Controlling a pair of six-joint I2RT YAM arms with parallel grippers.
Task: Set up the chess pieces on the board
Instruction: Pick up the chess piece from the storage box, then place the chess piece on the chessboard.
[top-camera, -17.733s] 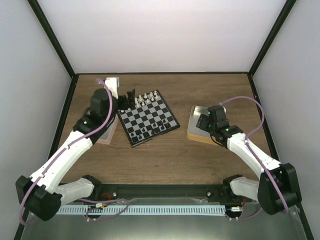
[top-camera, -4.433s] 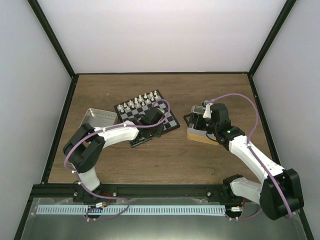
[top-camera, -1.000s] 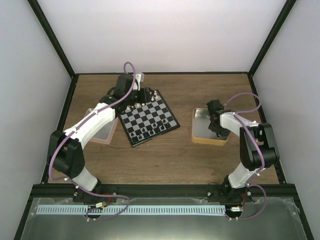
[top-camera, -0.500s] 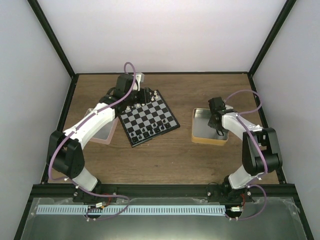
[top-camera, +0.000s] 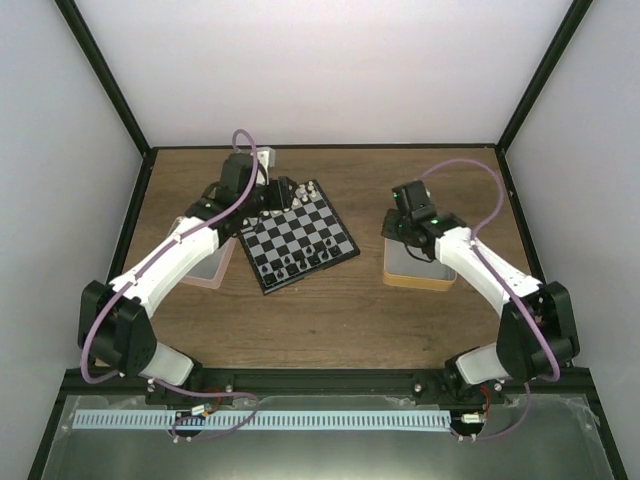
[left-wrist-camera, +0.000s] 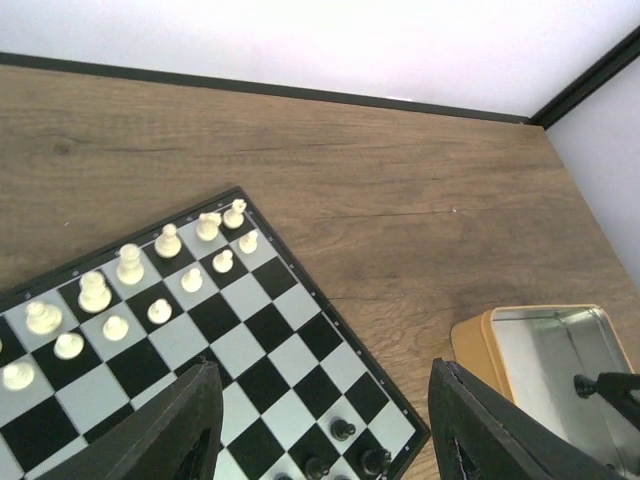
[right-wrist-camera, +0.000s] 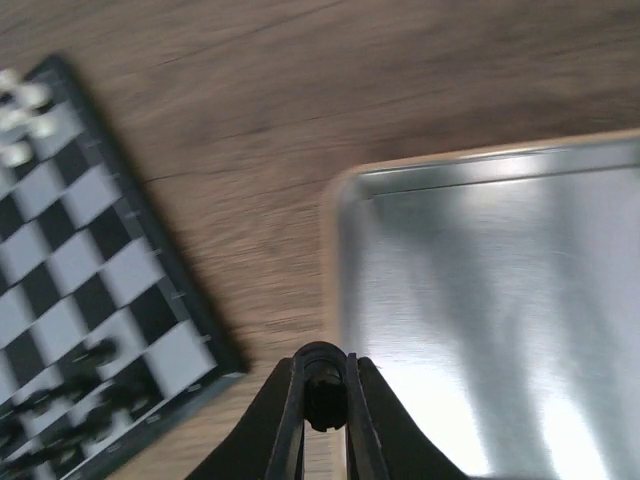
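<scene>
The piece in my right gripper should next go left in the top view, across to the bare corner square ending the black row (top-camera: 347, 248) (right-wrist-camera: 180, 357). I should lower it there and let it go.
The board (top-camera: 300, 236) lies left of centre, angled. White chess pieces (left-wrist-camera: 130, 265) line its far edge and black ones (top-camera: 295, 262) its near edge. My left gripper (top-camera: 283, 192) hovers over the board's far side, open and empty; in the left wrist view its fingers (left-wrist-camera: 190, 425) straddle bare squares near a few black pieces (left-wrist-camera: 343, 430). Over the left rim of the right-hand tin (top-camera: 418, 268), my right gripper (top-camera: 402, 226) is shut on a small black chess piece (right-wrist-camera: 325, 385) between its tips. The board (right-wrist-camera: 90, 290) shows to the left in the right wrist view.
The right tin (right-wrist-camera: 480, 300) has a bare shiny metal floor and an orange-tan outer wall (left-wrist-camera: 480, 345). A second tin (top-camera: 205, 268) sits left of the board, partly under my left arm. Black frame rails border the wooden table.
My right gripper has closed, lifted out of the right tin and swung left to its rim, carrying a black piece. The left arm has moved lower and across, its gripper narrowing.
</scene>
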